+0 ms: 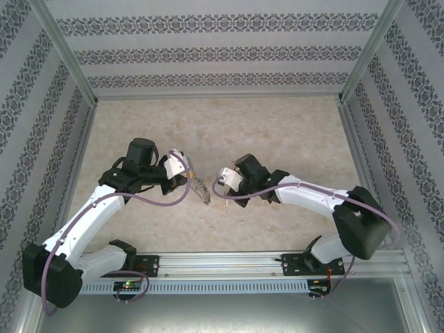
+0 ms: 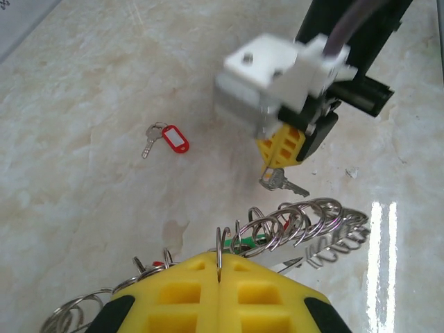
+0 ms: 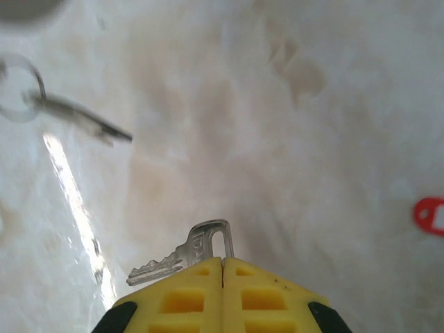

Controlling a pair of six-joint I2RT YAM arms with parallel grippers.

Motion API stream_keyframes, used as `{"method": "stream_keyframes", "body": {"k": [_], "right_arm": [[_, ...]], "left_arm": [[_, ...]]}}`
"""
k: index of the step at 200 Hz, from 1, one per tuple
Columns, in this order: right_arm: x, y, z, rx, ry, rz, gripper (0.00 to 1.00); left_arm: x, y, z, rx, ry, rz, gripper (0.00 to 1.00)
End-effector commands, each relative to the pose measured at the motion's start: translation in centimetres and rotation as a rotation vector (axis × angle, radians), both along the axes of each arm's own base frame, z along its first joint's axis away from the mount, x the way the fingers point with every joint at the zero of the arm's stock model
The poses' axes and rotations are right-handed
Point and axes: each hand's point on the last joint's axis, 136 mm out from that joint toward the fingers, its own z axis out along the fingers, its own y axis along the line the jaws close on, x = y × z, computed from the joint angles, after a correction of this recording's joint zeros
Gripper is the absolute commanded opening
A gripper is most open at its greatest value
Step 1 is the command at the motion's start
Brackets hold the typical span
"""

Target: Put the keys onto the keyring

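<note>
I need to move my right gripper away from the keyring's coils and lower it to release the key on the bare tabletop, because that open spot is below my gripper.
My left gripper (image 2: 219, 269) is shut on the keyring (image 2: 305, 222), a thin grey loop strung with many small rings and green and red tags, held well above the table. In the top view the keyring (image 1: 202, 190) hangs between the left gripper (image 1: 189, 173) and the right gripper (image 1: 223, 182). My right gripper (image 3: 222, 265) is shut on the head of a silvery key (image 3: 182, 258) with a yellow tag, blade pointing left. That key (image 2: 281, 182) hangs off to the side of the keyring's coils. The red-tagged key (image 2: 170, 137) lies flat on the table, apart. A yellow-orange tag is out of view.
The beige marbled tabletop (image 1: 277, 132) is boxed in by patterned walls and metal frame posts (image 1: 345, 104). In the right wrist view, a key on a ring (image 3: 69, 114) hangs at the upper left and the red tag (image 3: 430, 215) sits at the right edge.
</note>
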Motion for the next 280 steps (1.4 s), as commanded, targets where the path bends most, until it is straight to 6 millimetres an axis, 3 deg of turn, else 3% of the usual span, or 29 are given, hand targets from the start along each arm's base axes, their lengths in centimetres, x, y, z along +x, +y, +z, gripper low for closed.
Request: {"method": "stream_keyframes", "body": {"k": [1,43,60,85,105,126,145,171,200,232,260,280], "right_arm": [[1.0,-0.8,-0.8,-0.129,-0.032,0.028,0.00],[1.6,-3.0,-5.0,-0.323,0.005,0.120,0.01],[2.4,-2.6,-4.8,-0.277,0.039,0.087,0.05],[3.0,-2.1,-3.5,-0.221,0.062,0.034,0.25],[2.6,-2.1,-1.9,-0.146,0.107,0.004,0.35],[1.9,-2.8,-0.7,-0.091,0.135,-0.008,0.35],[1.1,-3.6,-1.2,-0.110,0.139,0.018,0.35],[-0.6,-3.8,-2.2,-0.130,0.079,0.215,0.36],[1.5,-3.8,-2.3,-0.135,-0.120,0.256,0.43],[3.3,-3.4,-3.1,-0.176,-0.235,0.304,0.42],[4.0,-2.8,-3.4,-0.184,-0.287,0.344,0.38],[3.4,-2.5,-3.8,-0.179,-0.253,0.386,0.35]], "left_arm": [[-0.7,0.4,0.0,0.007,-0.035,-0.016,0.00],[-1.2,1.2,-0.6,0.015,-0.027,0.013,0.00],[-1.4,1.3,-0.7,0.006,-0.027,0.022,0.00],[-1.6,1.5,-1.1,0.010,-0.021,0.031,0.00],[-1.6,1.5,-1.1,0.007,-0.019,0.036,0.00],[-1.6,1.5,-1.0,0.001,-0.022,0.037,0.00],[-1.6,1.5,-1.0,0.000,-0.023,0.036,0.00],[-1.8,1.5,-0.9,-0.002,-0.027,0.034,0.00],[-1.8,1.6,-1.0,-0.003,-0.026,0.042,0.00],[-1.6,1.7,-1.0,-0.006,-0.037,0.058,0.00],[-1.5,1.8,-1.2,0.000,-0.032,0.065,0.00],[-1.5,1.9,-1.2,0.003,-0.031,0.069,0.00]]}}
